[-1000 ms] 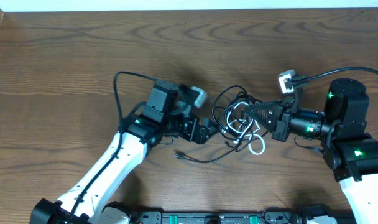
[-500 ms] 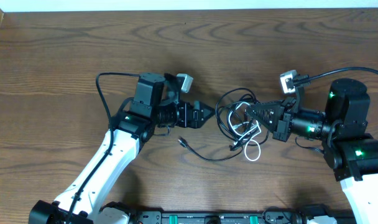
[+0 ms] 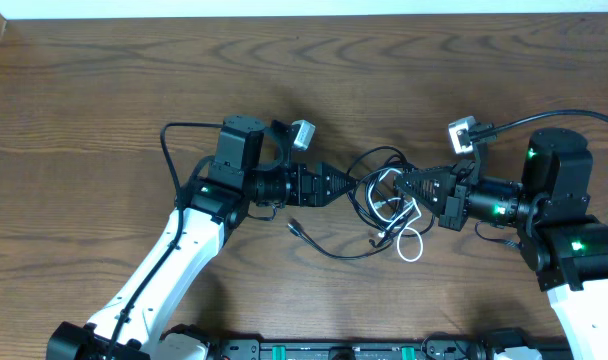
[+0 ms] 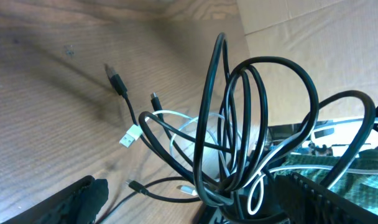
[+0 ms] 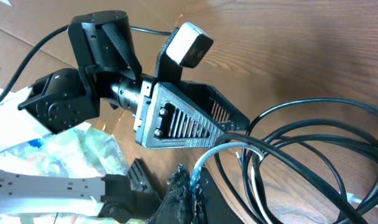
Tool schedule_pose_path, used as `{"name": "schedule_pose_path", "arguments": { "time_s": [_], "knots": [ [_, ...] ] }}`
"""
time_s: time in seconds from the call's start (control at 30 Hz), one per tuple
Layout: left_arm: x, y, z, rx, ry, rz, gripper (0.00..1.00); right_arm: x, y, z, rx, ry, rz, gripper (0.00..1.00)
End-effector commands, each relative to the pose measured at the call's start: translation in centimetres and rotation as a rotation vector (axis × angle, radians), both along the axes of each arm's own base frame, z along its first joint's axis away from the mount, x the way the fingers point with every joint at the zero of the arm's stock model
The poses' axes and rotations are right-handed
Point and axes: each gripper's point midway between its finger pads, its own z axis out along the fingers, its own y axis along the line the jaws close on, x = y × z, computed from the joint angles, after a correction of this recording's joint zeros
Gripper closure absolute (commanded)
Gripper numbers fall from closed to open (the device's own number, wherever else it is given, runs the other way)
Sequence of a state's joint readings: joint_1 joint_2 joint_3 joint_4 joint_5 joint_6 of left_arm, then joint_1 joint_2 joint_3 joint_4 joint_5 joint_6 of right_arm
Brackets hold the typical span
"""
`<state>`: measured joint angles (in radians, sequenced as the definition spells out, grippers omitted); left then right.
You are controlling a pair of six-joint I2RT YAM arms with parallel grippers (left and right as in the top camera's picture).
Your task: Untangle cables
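The right gripper pulls the white cable (image 3: 389, 174) (image 5: 221, 148) outstretched to the right in the overhead view next, then releases it, since black loops crowd around the cable.
The cables (image 3: 376, 180) form a tangle of black loops with a white cable (image 3: 412, 244) between my two grippers. My right gripper (image 3: 404, 187) holds the tangle from the right. In the right wrist view it (image 5: 192, 190) is shut on the white cable (image 5: 220, 152), with black loops (image 5: 313, 149) beside it. My left gripper (image 3: 344, 186) is open at the tangle's left side. In the left wrist view its jaws (image 4: 195, 199) are spread wide, with the raised black loops (image 4: 239, 112) between them. A black plug end (image 3: 295, 228) lies on the table.
Wooden table (image 3: 104, 90) with its back edge at the top. Thick black robot wires arch over the left arm (image 3: 174, 150) and the right arm (image 3: 554, 118). A white plug (image 4: 130, 135) and a black plug (image 4: 114, 78) lie loose on the wood.
My left gripper has swung up and turned, and its open jaws now reach the tangle's left side. The right gripper has stayed put, still holding the cables.
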<state>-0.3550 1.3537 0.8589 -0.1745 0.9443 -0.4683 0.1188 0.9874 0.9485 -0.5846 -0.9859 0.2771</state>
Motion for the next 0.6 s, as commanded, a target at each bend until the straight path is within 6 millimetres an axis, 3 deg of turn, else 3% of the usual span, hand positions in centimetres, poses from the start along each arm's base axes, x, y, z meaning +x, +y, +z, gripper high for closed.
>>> {"name": "schedule_pose_path", "arguments": {
  "time_s": [0.0, 0.13, 0.33, 0.57],
  "knots": [
    [0.0, -0.1, 0.5, -0.017, 0.027, 0.01, 0.08, -0.1, -0.1, 0.4, -0.001, -0.03, 0.007, 0.99],
    [0.3, -0.5, -0.7, 0.013, 0.134, 0.087, 0.08, -0.1, -0.1, 0.4, -0.001, -0.029, 0.007, 0.99],
    [-1.0, -2.8, -1.8, 0.003, 0.299, 0.095, 0.09, -0.1, -0.1, 0.4, -0.001, -0.029, 0.007, 0.99],
    [-0.9, -4.2, -1.6, -0.054, 0.501, 0.184, 0.47, -0.1, -0.1, 0.4, -0.002, -0.027, 0.007, 0.99]
  ]
}}
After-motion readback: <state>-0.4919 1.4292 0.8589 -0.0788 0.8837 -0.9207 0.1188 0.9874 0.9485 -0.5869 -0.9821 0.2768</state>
